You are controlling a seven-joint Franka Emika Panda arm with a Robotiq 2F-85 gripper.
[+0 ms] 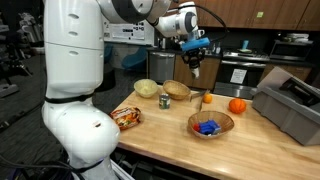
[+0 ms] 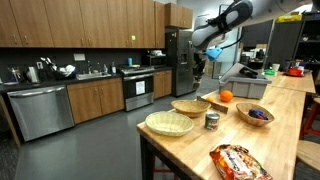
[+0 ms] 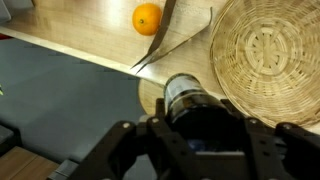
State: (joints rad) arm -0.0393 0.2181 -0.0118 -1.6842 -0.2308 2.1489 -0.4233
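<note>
The basket is empty, so I should move my gripper down and to the right in the wrist view next, over the wicker basket's middle (image 1: 177, 90) (image 3: 272, 48), and let go of the dark bottle.
My gripper (image 1: 194, 57) hangs high above the wooden counter (image 1: 165, 135) and is shut on a dark bottle-like object (image 1: 197, 69) that points down. In the wrist view the dark cylinder with a silver band (image 3: 186, 97) sits between the fingers (image 3: 190, 140). Below it lie a woven wicker basket (image 3: 265, 50) and a small orange (image 3: 147, 18). It also shows in an exterior view (image 2: 212, 52), above the counter's far end.
On the counter are a wicker basket (image 1: 147, 88), a wooden bowl (image 1: 177, 90), a can (image 1: 165, 101), an orange, an orange ball (image 1: 237, 105), a bowl with blue items (image 1: 210, 124) and a snack bag (image 1: 127, 116). A grey bin (image 1: 290, 105) stands at one end.
</note>
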